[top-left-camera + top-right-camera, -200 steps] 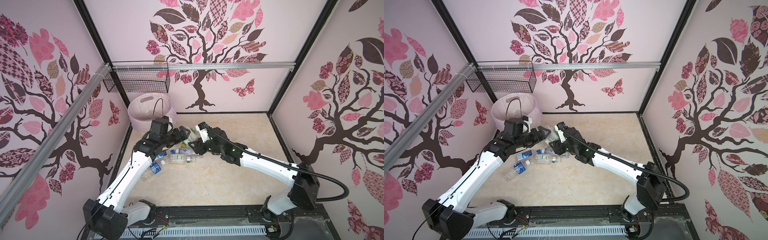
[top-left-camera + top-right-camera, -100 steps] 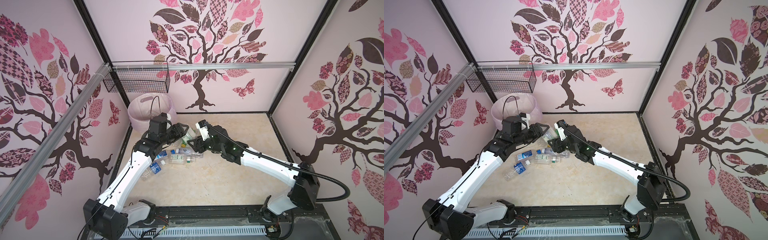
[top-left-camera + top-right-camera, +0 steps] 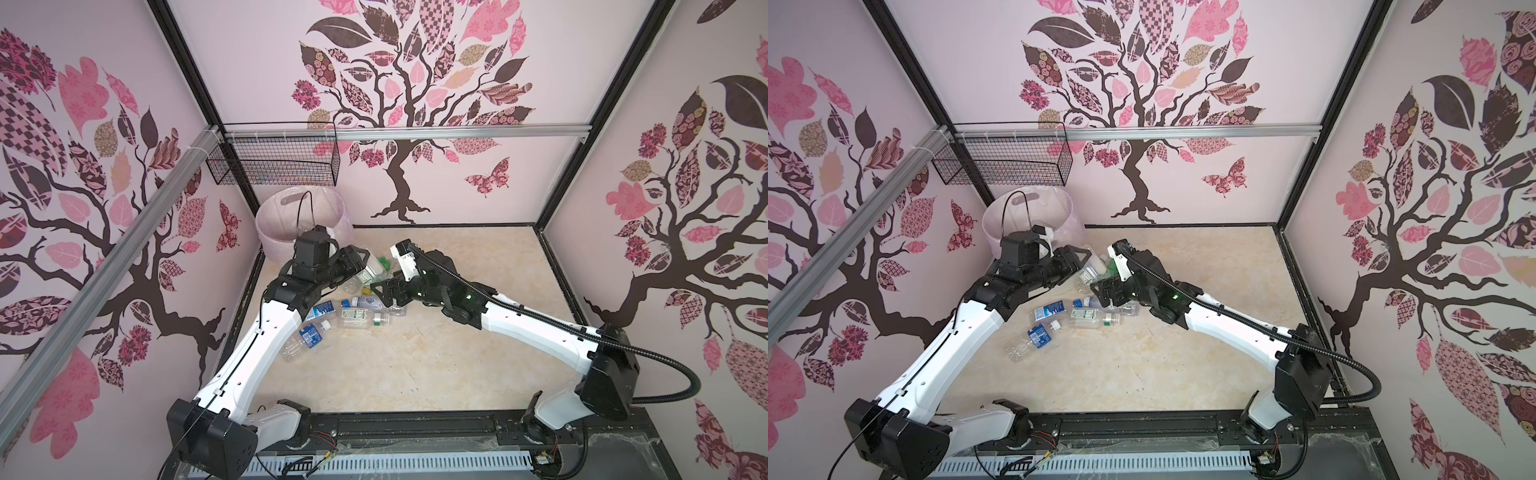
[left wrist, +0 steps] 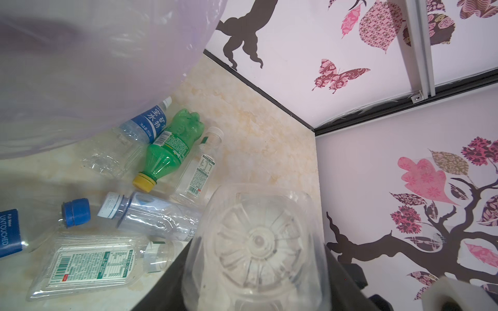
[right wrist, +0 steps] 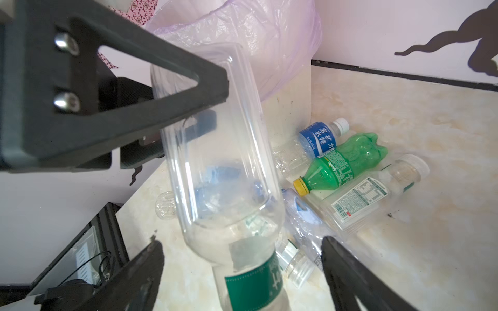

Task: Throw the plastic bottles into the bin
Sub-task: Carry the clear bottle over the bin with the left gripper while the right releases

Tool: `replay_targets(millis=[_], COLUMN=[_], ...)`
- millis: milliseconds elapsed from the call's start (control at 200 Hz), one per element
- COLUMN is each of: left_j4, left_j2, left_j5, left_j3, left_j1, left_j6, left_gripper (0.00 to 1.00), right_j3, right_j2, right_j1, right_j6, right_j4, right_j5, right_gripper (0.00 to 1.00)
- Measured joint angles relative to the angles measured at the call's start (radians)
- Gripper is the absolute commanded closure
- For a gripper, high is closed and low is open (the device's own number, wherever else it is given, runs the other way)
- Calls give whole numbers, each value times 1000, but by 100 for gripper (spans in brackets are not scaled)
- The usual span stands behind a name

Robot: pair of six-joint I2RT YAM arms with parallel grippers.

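Note:
The bottle goes up and outward with my left gripper over the bin's opening (image 3: 290, 211) next, for release there, since that opening lies outward of my gripper, past the bulging liner.
My left gripper (image 3: 360, 261) (image 4: 256, 272) is shut on a clear plastic bottle (image 3: 371, 271) (image 3: 1093, 269) (image 4: 258, 242) with a green-white label, held off the floor just in front of the bin (image 3: 291, 216) (image 3: 1034, 212). The grip is on the bottle's base end (image 5: 215, 140). My right gripper (image 3: 380, 291) (image 5: 242, 258) stands open around its neck end, both fingers (image 5: 140, 274) well apart from it. Several other plastic bottles lie on the floor below, among them a green one (image 4: 172, 145) (image 5: 347, 159) and clear blue-labelled ones (image 3: 320, 309) (image 3: 1038, 336).
A black wire mesh basket (image 3: 274, 166) hangs on the rail above the bin. The bin's thin liner (image 4: 94, 67) (image 5: 256, 35) bulges close to my left wrist. Walls close in the left and back sides; bare floor (image 3: 457, 270) lies to the right.
My left gripper has shut on the bottle's base. My right gripper, which held its neck end, has opened wide and let go. Both arms have hardly shifted.

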Motion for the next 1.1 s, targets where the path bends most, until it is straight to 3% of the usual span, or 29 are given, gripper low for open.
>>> replay_targets(millis=[295, 545, 760, 890, 1100], left_j4=[-66, -106, -111, -122, -138], left_j2=[13, 32, 69, 109, 174], left_j5=[-60, -62, -98, -129, -230], left_j3=[163, 266, 386, 505, 766], left_j1=[26, 132, 212, 258, 283], left_j6=[90, 116, 132, 153, 237], left_gripper=[48, 48, 48, 48, 48], right_j3=[80, 164, 353, 465, 507], right_j2=[0, 0, 29, 76, 106], right_j1=[0, 0, 0, 0, 0], right_j6=[-54, -100, -130, -139, -141], right_j4=[-51, -70, -121, -138, -164], right_j5=[15, 40, 63, 70, 70], right_gripper=[1, 1, 0, 0, 0])
